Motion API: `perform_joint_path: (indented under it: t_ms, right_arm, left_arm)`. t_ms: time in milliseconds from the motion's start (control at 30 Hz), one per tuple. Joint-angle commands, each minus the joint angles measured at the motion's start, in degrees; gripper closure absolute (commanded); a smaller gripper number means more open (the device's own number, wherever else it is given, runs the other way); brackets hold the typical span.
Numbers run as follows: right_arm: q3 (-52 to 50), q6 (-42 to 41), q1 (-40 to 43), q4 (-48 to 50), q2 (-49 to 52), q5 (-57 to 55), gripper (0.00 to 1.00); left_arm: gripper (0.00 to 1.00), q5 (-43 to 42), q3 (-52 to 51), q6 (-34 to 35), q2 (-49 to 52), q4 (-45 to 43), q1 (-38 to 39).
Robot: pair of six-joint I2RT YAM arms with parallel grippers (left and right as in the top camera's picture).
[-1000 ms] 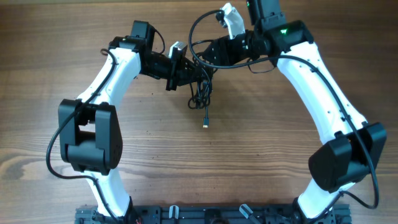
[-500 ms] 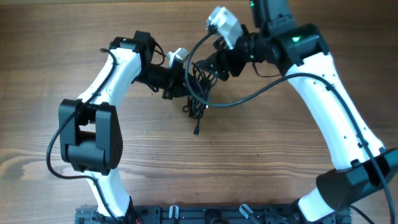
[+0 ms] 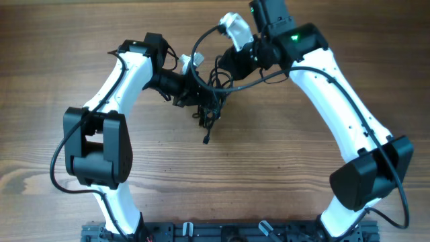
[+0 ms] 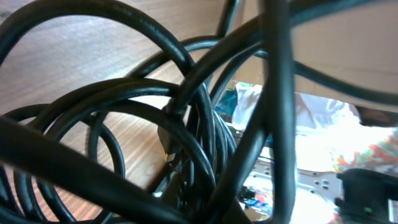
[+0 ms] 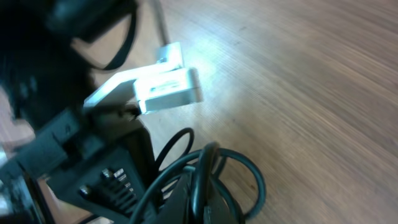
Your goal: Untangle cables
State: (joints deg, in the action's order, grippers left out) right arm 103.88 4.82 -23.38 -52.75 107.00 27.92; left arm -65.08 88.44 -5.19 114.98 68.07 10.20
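My right gripper needs to pull the piece of cable to the right in the overhead view next and let go of it over the bare tabletop, because the cable loops into the knot.
The cables [image 3: 209, 111] are thin black cords bunched in a knot at the table's back middle, with one plug end [image 3: 205, 140] trailing toward the front. My left gripper [image 3: 196, 93] reaches in from the left and is shut on the bunch. In the left wrist view, loops of the cables [image 4: 186, 124] fill the picture and hide the fingers. My right gripper [image 3: 226, 67] comes in from the upper right, shut on a strand at the knot's top. In the right wrist view that cable [image 5: 245, 171] runs between the dark fingers of the right gripper [image 5: 202, 205].
The wooden table [image 3: 302, 168] lies bare in front of the knot. A thicker black arm wire [image 3: 199, 42] arcs above both grippers. The left wrist's white camera mount [image 5: 165, 87] sits close to the right gripper. A black rail [image 3: 222, 232] lines the front edge.
The right gripper went from open to shut on a strand at the knot's top. The bunch and its trailing plug shifted left. The left gripper stayed shut on the cables.
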Motion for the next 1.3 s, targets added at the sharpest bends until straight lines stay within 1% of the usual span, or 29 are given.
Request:
perform_joint_path:
  t_ms: [0,33,67,100,167,267,300,367,400,433,467,500,533,567,633,667,733,800,867,900,967,1000,1033,1067,1100,1133,1167,1233,1267]
  right_arm:
    - [2.3,-17.0,6.9,3.1,-9.0,-1.6,0.96]
    - [2.3,-22.7,10.8,3.9,-12.3,-1.6,0.96]
    - [2.3,-26.9,14.4,3.7,-14.6,-1.6,0.95]
    - [2.3,-29.0,16.5,3.1,-15.5,-1.6,0.96]
    - [2.3,-28.9,19.7,0.5,-16.0,-1.6,0.96]
    - [1.9,-26.1,19.3,-6.2,-13.6,-1.6,0.96]
    - [1.4,-25.6,18.9,-7.4,-13.0,-1.9,0.96]
    - [0.4,-24.3,18.7,-9.9,-11.3,-3.1,0.96]
    - [0.2,-24.2,18.7,-11.1,-10.4,-3.1,0.96]
    - [0.2,-23.4,18.7,-11.5,-10.0,-3.1,0.96]
    - [0.2,-22.7,18.7,-11.8,-9.7,-3.1,0.96]
    - [0.2,-22.6,18.7,-12.9,-9.7,-4.2,0.95]
    - [0.2,-22.7,18.7,-14.0,-9.7,-6.8,0.96]
    - [0.2,-23.2,18.7,-16.3,-9.7,-12.0,0.96]
    - [0.0,-25.0,18.7,-19.8,-9.7,-18.7,0.96]
    - [-0.8,-26.1,18.7,-22.0,-9.7,-23.5,0.96]
    - [-3.1,-27.7,18.8,-23.8,-9.7,-28.9,0.96]
    - [-4.9,-29.2,19.1,-25.1,-9.7,-33.6,0.96]
    - [-5.6,-29.4,19.5,-25.9,-9.7,-35.7,0.96]
    - [-5.6,-28.9,19.5,-25.9,-9.7,-34.3,0.96]
    - [-5.6,-22.9,19.5,-24.1,-9.7,-26.7,0.96]
    - [-5.5,-17.6,19.5,-22.5,-9.7,-20.4,0.96]
    - [-5.6,-14.5,19.5,-21.3,-9.7,-16.1,0.96]
    - [-5.5,-9.8,19.4,-19.6,-9.7,-8.7,0.95]
    - [-5.5,-7.7,19.4,-18.3,-9.7,-4.4,0.88]
    - [-5.6,-7.6,19.3,-16.9,-9.7,-2.6,0.53]
    - [-5.5,-7.8,19.3,-16.3,-9.7,-2.6,0.46]
    - [-5.4,-7.7,19.3,-14.5,-9.8,-1.3,0.41]
    - [-5.2,-7.0,19.2,-13.8,-9.8,0.6,0.4]
  left_arm:
    - [0.96,9.6,0.0,13.2,-1.5,-4.9,0.3]
    - [0.96,13.4,0.0,17.6,-1.5,-6.6,0.3]
    - [0.96,15.5,0.0,19.9,-1.5,-7.8,0.3]
    - [0.96,15.7,0.0,20.3,-1.5,-8.7,0.3]
    - [0.96,15.7,0.0,21.7,-1.5,-11.5,0.3]
    - [0.96,14.7,0.0,22.8,-1.5,-16.3,0.3]
    - [0.96,12.5,0.0,22.8,-1.5,-17.7,0.1]
    - [0.96,5.2,0.0,22.2,-1.5,-20.0,-1.3]
    - [0.96,1.0,0.0,22.2,-1.5,-21.4,-3.0]
    - [0.96,-1.5,0.0,22.3,-1.5,-22.3,-4.3]
    - [0.96,-3.5,0.0,23.0,-1.5,-23.0,-5.8]
    - [0.96,-4.9,0.0,25.2,-1.5,-24.0,-7.5]
    - [0.96,-5.0,0.0,28.7,-1.5,-25.1,-9.6]
    - [0.96,-5.0,0.0,32.8,-1.5,-26.6,-11.8]
    - [0.96,-5.0,0.0,35.8,-1.5,-27.7,-14.2]
    - [0.96,-4.9,0.0,36.4,-1.5,-28.4,-15.5]
    - [0.96,-3.2,0.0,36.4,-1.5,-28.7,-17.7]
    - [0.96,0.5,0.0,37.7,-1.5,-28.7,-18.9]
    - [0.96,3.1,0.0,38.6,-1.5,-28.5,-19.4]
    - [0.96,3.8,0.0,38.7,-1.5,-28.5,-19.4]
    - [0.96,4.1,0.0,38.7,-1.5,-28.2,-18.9]
    - [0.96,4.1,0.0,38.7,-1.5,-27.7,-18.4]
    - [0.96,4.1,0.0,38.7,-1.5,-27.1,-18.0]
    - [0.96,4.1,0.0,38.7,-1.5,-25.6,-17.2]
    - [0.96,4.1,0.0,38.6,-1.5,-23.8,-16.0]
    - [0.96,4.1,0.0,38.7,-1.5,-22.6,-14.7]
    - [0.96,4.1,-0.1,38.7,-1.5,-22.3,-14.0]
    - [0.96,4.0,0.0,38.7,-1.5,-21.2,-12.7]
    - [0.96,4.0,0.0,39.3,-1.5,-20.7,-12.2]
